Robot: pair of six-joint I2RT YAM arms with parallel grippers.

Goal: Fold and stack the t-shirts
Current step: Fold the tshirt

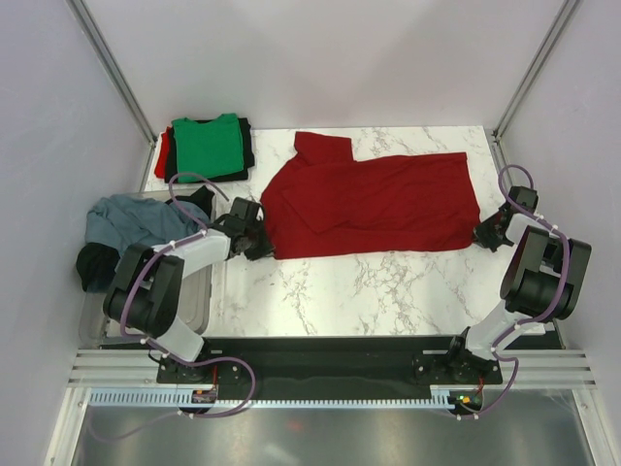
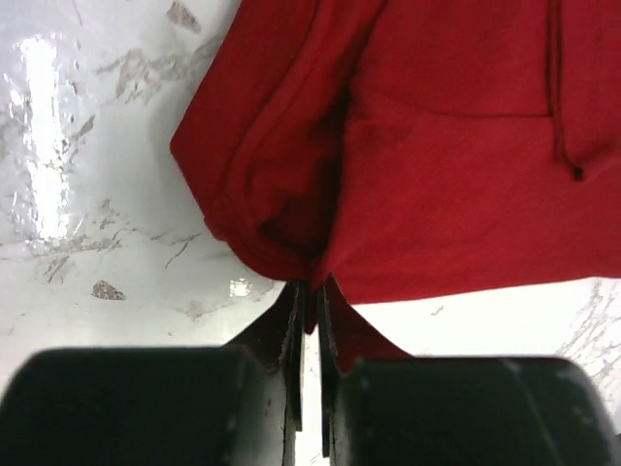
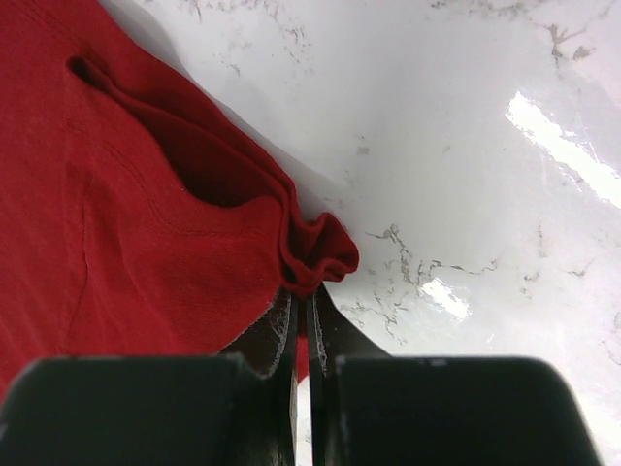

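Next, my left gripper rises with the shirt's corner. Then it comes back and will release it in the air above the bare near tabletop, because the cloth lies rumpled.
A dark red t-shirt (image 1: 374, 202) lies spread across the middle of the marble table, one sleeve folded up at the back. My left gripper (image 1: 260, 239) is shut on its front left corner; the wrist view shows red cloth (image 2: 388, 165) pinched between the fingers (image 2: 312, 301). My right gripper (image 1: 484, 233) is shut on the front right corner, the bunched hem (image 3: 315, 254) between its fingers. A stack of folded shirts sits at the back left, a bright green one (image 1: 208, 144) on top of a black one (image 1: 246, 146) and a red one (image 1: 161, 155).
A clear plastic tub (image 1: 199, 301) stands at the left edge beside the left arm, with a grey-blue shirt (image 1: 131, 219) and a black garment (image 1: 93, 267) draped on it. White walls and metal posts enclose the table.
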